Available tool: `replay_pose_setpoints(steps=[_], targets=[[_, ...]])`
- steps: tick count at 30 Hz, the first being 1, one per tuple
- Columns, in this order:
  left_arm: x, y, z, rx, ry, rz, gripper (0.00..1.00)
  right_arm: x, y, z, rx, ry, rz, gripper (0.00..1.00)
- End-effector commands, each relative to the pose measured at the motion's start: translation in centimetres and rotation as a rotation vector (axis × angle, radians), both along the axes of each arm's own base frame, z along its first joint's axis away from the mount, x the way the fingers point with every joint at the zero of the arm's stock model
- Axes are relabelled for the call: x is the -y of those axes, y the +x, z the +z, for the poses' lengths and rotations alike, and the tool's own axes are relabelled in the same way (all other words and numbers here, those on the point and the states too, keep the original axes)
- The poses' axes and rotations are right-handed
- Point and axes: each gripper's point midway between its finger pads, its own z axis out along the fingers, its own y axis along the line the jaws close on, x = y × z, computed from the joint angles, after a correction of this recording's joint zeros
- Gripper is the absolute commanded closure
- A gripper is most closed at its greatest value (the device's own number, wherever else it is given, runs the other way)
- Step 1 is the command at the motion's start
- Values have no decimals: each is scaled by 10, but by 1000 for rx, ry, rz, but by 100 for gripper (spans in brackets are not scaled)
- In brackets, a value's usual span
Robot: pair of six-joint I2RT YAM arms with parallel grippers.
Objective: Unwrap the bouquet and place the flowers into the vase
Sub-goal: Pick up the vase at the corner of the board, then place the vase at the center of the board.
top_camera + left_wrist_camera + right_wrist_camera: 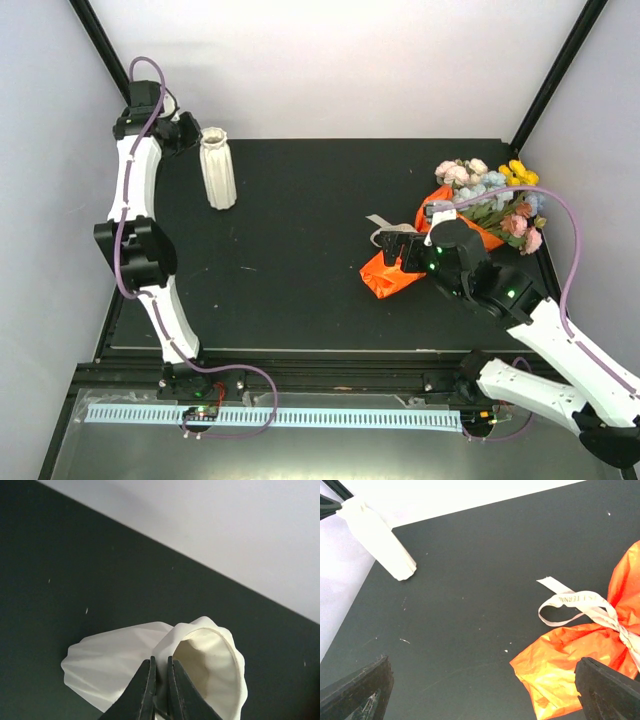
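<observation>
My left gripper draws the vase (218,170) back onto the clear tabletop nearer my base next and releases its rim, as it stands close to the wall.
The off-white ribbed vase (218,170) hangs slightly tilted above the back left of the black table. My left gripper (161,672) is shut on its flared rim, one finger inside the mouth and one outside. The bouquet lies at the right, its flowers (490,195) pointing to the far right corner and its orange paper (393,278) tail toward the middle. A cream ribbon (575,605) is tied round the paper. My right gripper (480,695) is wide open well above the table at the paper's tail end (570,665), with nothing between its fingers.
The table (300,260) is a black mat with grey walls close behind it and to both sides. The vase (380,537) also appears at the far left of the right wrist view. Black frame posts (100,40) rise at the back corners.
</observation>
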Motion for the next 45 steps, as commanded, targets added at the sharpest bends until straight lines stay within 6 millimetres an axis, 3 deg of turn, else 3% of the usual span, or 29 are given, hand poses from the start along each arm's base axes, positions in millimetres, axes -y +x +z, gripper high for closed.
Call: replay_pose_setpoints(steps=[1, 11, 22, 29, 45], targets=[[12, -36, 36, 24, 34, -46, 98, 9, -5, -8, -1, -2, -24, 0], [66, -96, 38, 67, -112, -171, 98, 14, -9, -14, -3, -1, -28, 0], [91, -150, 32, 114, -188, -228, 98, 9, -5, -22, -42, -16, -35, 0], [91, -161, 23, 102, -179, -228, 99, 13, -4, -20, -41, -17, -58, 0], [54, -149, -3, 34, -37, -63, 97, 12, -8, -25, -83, 9, -66, 0]])
